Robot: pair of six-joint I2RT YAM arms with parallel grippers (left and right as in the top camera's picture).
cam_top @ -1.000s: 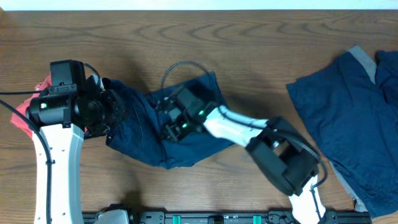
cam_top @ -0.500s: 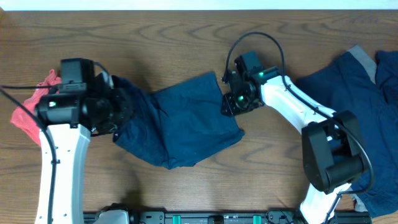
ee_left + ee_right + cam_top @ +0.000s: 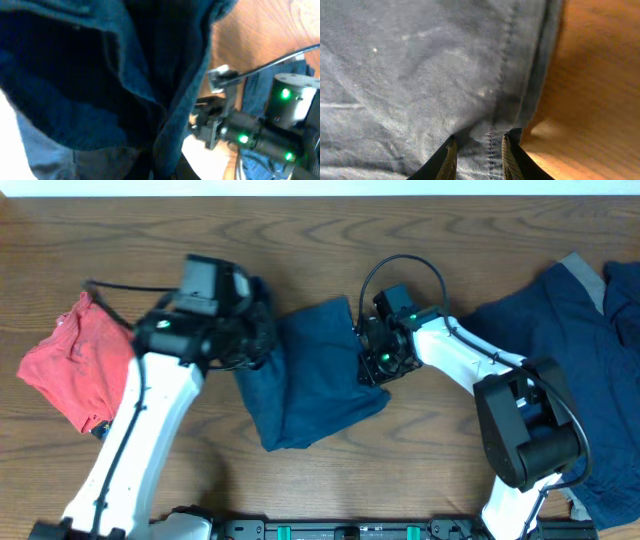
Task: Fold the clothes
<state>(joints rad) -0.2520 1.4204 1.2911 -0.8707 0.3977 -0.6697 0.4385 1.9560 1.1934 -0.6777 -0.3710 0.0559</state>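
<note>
I will next lower my left gripper toward the garment's far corner [image 3: 336,314] and let go of the garment, because that corner is below it and to its right in the overhead view.
A dark navy garment [image 3: 320,385] lies mid-table. My left gripper [image 3: 258,332] is shut on its left part and holds it lifted and folded over toward the right. In the left wrist view the cloth [image 3: 100,75] hangs over the lens and hides the fingers. My right gripper [image 3: 375,362] sits at the garment's right edge. In the right wrist view its fingers [image 3: 479,160] stand apart over a stitched seam of the navy cloth [image 3: 420,75] just inside the hem. A coral-red garment [image 3: 75,370] lies flat at far left.
A heap of more navy clothes with grey trim [image 3: 560,360] covers the right end of the wooden table [image 3: 200,240]. The right arm [image 3: 260,132] shows close by in the left wrist view. The table's front rail runs along the bottom edge.
My left arm has swung right, carrying the garment's left side over toward the middle and uncovering the red garment. My right gripper moved from the garment's middle to its right edge.
</note>
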